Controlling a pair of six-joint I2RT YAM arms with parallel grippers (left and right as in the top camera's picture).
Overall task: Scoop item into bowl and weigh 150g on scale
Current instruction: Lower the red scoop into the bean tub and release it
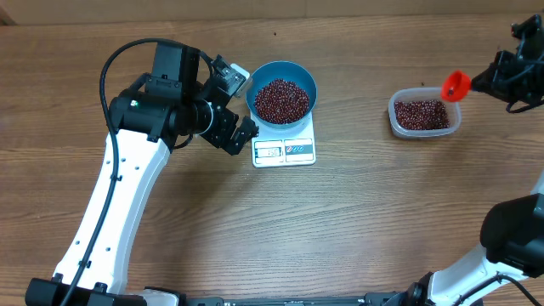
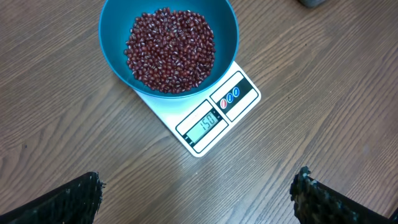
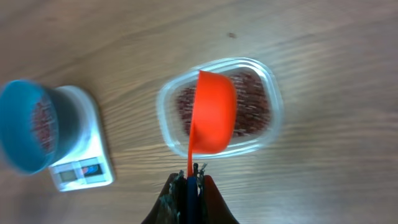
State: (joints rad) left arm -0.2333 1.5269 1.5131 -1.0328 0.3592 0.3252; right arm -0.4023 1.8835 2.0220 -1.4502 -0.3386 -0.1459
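Observation:
Next, my right gripper moves back and down to rest the scoop (image 1: 456, 84) on the beans in the clear tub (image 1: 423, 115). It then releases the scoop, since the display shows the target.
The blue bowl (image 1: 282, 96) (image 2: 168, 46) stands on the white scale (image 1: 285, 150) (image 2: 214, 121) and holds a heap of red-brown beans (image 1: 281, 100) (image 2: 170, 50). The display reads about 150. My left gripper (image 1: 241, 136) (image 2: 198, 198) hangs open just left of the scale, nothing between its fingers (image 2: 74, 198). My right gripper (image 1: 486, 78) (image 3: 189, 180) is shut on the handle of an orange scoop (image 1: 456, 84) (image 3: 212, 112), held above a clear tub of beans (image 1: 423, 115) (image 3: 217, 106) at the far right.
The bowl and scale also show at the left edge of the right wrist view as the bowl (image 3: 28, 127) and scale (image 3: 84, 168). Bare wooden table (image 1: 357, 221) lies between the scale and the tub.

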